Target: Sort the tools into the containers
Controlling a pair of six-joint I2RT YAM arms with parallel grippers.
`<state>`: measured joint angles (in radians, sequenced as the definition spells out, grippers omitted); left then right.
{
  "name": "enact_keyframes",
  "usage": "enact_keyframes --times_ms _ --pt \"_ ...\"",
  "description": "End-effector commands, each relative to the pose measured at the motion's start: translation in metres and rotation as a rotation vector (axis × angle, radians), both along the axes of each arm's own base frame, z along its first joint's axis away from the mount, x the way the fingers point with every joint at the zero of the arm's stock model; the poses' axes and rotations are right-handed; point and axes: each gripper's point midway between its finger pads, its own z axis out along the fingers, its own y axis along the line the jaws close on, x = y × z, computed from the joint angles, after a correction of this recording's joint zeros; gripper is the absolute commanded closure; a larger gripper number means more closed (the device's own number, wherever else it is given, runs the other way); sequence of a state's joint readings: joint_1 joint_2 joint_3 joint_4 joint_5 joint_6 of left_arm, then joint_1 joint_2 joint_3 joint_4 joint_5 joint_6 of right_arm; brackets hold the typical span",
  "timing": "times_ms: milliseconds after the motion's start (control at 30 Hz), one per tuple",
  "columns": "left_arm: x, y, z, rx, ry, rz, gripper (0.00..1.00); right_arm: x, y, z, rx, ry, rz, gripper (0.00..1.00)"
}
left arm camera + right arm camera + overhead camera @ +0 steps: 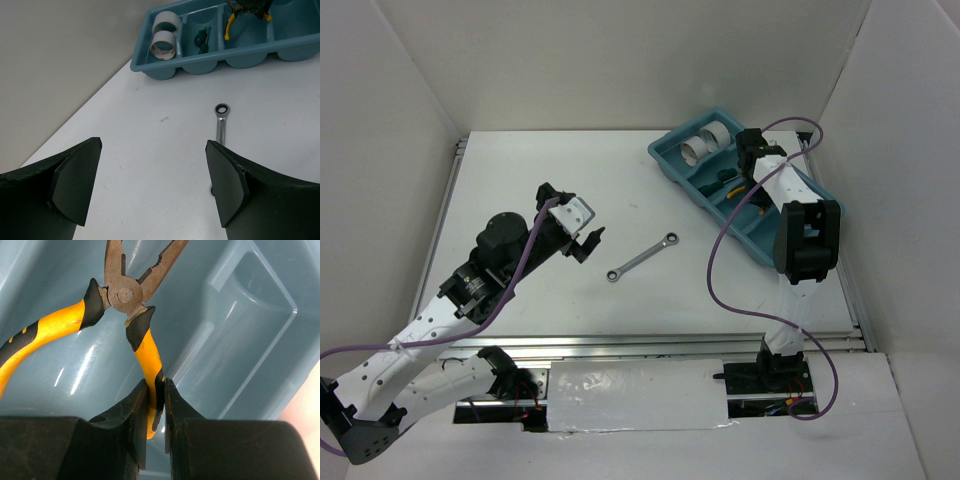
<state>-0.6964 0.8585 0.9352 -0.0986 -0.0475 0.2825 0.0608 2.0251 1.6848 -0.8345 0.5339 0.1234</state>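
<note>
The silver wrench is still outside the tray (665, 158), below the robot's left gripper and to that gripper's right in the top view, so the left gripper should next move across and go down onto its mid-shaft (642, 257).
The teal tray (665, 158) stands at the far right; it also shows in the left wrist view (150, 67). Two tape rolls (705, 140) sit in its far compartment, green screwdrivers (725, 178) in the one beside it. My right gripper (156, 405) is shut on one handle of the yellow-handled pliers (145, 347), holding them inside a tray compartment (235, 330). The silver wrench (643, 256) lies on the table mid-centre, also visible in the left wrist view (220, 122). My left gripper (152, 187) is open and empty, left of the wrench.
White walls enclose the table on three sides. The right arm's purple cable (720, 270) loops over the table beside the tray. The table's metal front rail (650, 345) runs along the near edge.
</note>
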Motion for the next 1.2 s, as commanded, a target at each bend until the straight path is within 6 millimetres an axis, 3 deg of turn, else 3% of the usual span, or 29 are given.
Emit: enact_keyframes --times_ms 0,267,467,533,567,633,667,767,867,1033,1067,1133,1167 --pt "-0.001 0.000 0.013 -0.048 -0.029 0.000 0.01 0.008 -0.002 0.015 -0.003 -0.055 -0.033 1.00" --pt "0.001 -0.002 0.016 -0.047 -0.030 -0.002 0.01 0.026 0.024 0.013 0.061 -0.070 0.013 0.98" --pt "0.000 0.000 0.017 -0.043 -0.029 0.004 0.01 0.026 0.039 0.001 0.102 -0.044 0.034 0.90" --pt "0.000 -0.001 0.014 -0.041 -0.022 0.000 0.01 0.027 0.042 0.000 0.114 -0.039 0.041 0.84" --pt "0.001 -0.001 0.014 -0.039 -0.022 0.001 0.01 0.027 0.043 -0.001 0.119 -0.035 0.042 0.74" --pt "0.000 -0.001 0.013 -0.040 -0.021 0.000 0.01 0.026 0.045 -0.001 0.129 -0.031 0.049 0.68" --pt "0.000 -0.001 0.013 -0.040 -0.021 0.000 0.01 0.026 0.045 0.000 0.135 -0.033 0.052 0.56" --pt "0.001 -0.002 0.012 -0.042 -0.018 -0.002 0.01 0.022 0.046 0.003 0.154 -0.029 0.058 0.34" --pt "0.000 -0.003 0.014 -0.047 -0.017 -0.006 0.01 0.019 0.045 0.010 0.184 -0.036 0.060 0.31" --pt "-0.003 -0.003 0.008 -0.058 0.015 -0.008 0.01 0.011 0.055 0.048 0.281 -0.096 0.108 0.31" --pt "-0.003 -0.001 0.005 -0.066 0.033 -0.002 0.04 0.008 0.060 0.068 0.301 -0.137 0.132 0.32" --pt "-0.003 -0.001 -0.010 -0.065 0.104 0.001 0.12 0.005 0.072 0.089 0.358 -0.184 0.186 0.33" --pt "-0.006 -0.009 -0.021 -0.047 0.148 -0.044 0.15 0.002 0.075 0.117 0.372 -0.256 0.218 0.34"
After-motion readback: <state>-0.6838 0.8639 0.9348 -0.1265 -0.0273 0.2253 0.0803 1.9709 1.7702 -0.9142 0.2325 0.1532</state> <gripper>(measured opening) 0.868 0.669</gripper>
